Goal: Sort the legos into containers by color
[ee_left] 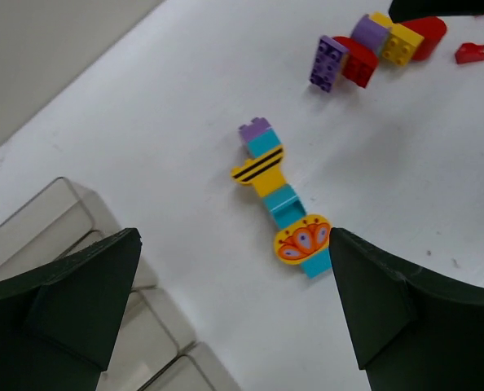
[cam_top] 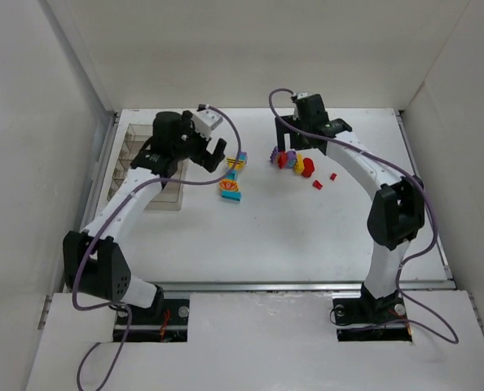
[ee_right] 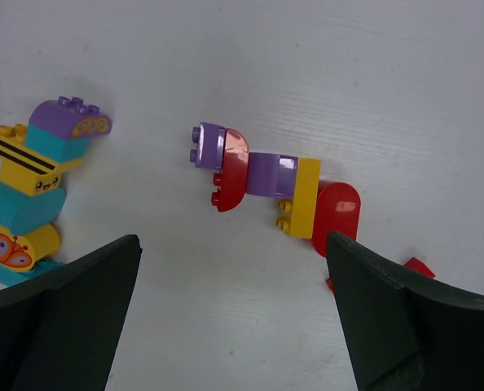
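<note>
My left gripper will move away from the tray (cam_top: 162,200) and go down to the striped yellow brick next, since that brick sits near the middle of the snapped stack.
Two clusters of legos lie on the white table. A chain of purple, cyan and yellow bricks (cam_top: 233,176) (ee_left: 279,195) ends in a cyan brick, just past an orange-patterned piece. It lies just ahead of my left gripper (ee_left: 234,309), which is open and empty above the table. A row of purple, red and yellow bricks (cam_top: 293,160) (ee_right: 275,183) lies in front of my right gripper (ee_right: 234,318), also open and empty. Small loose red pieces (cam_top: 317,185) (ee_right: 417,267) lie to that row's right. The clear containers tray (cam_top: 162,200) (ee_left: 50,216) stands at the left, mostly hidden under the left arm.
White walls enclose the table on the left, back and right. The left wall runs close beside the tray. A metal rail (cam_top: 266,286) marks the table's near edge, with both arm bases just in front of it.
</note>
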